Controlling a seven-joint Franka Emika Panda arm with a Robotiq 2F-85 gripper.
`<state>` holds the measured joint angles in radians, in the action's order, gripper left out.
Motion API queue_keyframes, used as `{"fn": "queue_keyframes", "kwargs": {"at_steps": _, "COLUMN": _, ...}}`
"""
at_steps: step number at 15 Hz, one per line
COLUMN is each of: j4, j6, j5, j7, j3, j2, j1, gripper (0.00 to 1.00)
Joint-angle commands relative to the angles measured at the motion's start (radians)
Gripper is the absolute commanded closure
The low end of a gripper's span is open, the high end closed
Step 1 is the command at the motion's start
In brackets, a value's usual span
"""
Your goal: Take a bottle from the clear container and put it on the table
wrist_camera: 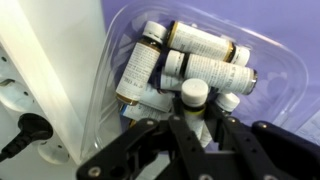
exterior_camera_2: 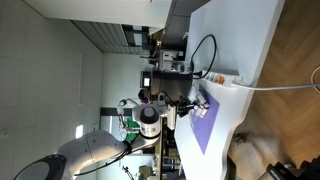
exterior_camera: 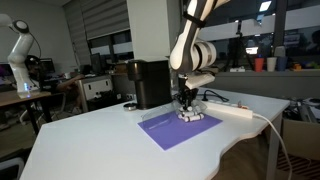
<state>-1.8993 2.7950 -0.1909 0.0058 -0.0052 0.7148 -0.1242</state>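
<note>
I will next lift my gripper out of the clear container, past the purple mat's edge and down toward the white tabletop, which is empty there.
In the wrist view the clear container (wrist_camera: 272, 62) lies on a purple mat and holds several small pale bottles with dark ends. One bottle (wrist_camera: 194, 93) with a white cap stands between my gripper's fingers (wrist_camera: 197, 125), which press against its sides inside the tub. Other bottles (wrist_camera: 205, 45) lie flat around it. In an exterior view my gripper (exterior_camera: 187, 103) reaches straight down into the container (exterior_camera: 198, 116) on the white table (exterior_camera: 90, 140). It also shows small in an exterior view (exterior_camera_2: 190, 104).
A purple mat (exterior_camera: 168, 131) lies under the container. A black box-shaped machine (exterior_camera: 150, 83) stands behind it. A long white power strip (exterior_camera: 236, 109) with a black plug (wrist_camera: 30, 128) lies right beside the tub (wrist_camera: 45, 70).
</note>
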Motion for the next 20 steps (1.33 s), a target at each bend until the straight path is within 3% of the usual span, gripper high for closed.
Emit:
{"fn": "queue_keyframes", "kwargs": {"at_steps": 1, "j4": 0.039, "j6": -0.035, "j5": 0.047, "j7": -0.040, "j3": -0.021, "j2": -0.004, "j1": 0.017, "gripper": 0.93}}
{"fn": "queue_keyframes", "kwargs": {"at_steps": 10, "j4": 0.059, "j6": -0.071, "j5": 0.075, "j7": -0.194, "j3": 0.008, "j2": -0.163, "j1": -0.037, "gripper": 0.93}}
{"fn": "queue_keyframes", "kwargs": {"at_steps": 14, "j4": 0.110, "j6": -0.202, "j5": 0.246, "j7": -0.425, "j3": 0.152, "j2": -0.149, "j1": -0.148, "gripper": 0.93}}
{"fn": "queue_keyframes", "kwargs": {"at_steps": 17, "j4": 0.106, "j6": -0.263, "j5": 0.327, "j7": -0.557, "j3": 0.223, "j2": -0.116, "j1": -0.156, "gripper": 0.93}}
{"fn": "queue_keyframes", "kwargs": {"at_steps": 20, "j4": 0.103, "j6": -0.318, "j5": 0.340, "j7": -0.612, "j3": 0.253, "j2": -0.070, "j1": -0.115, "gripper": 0.93}}
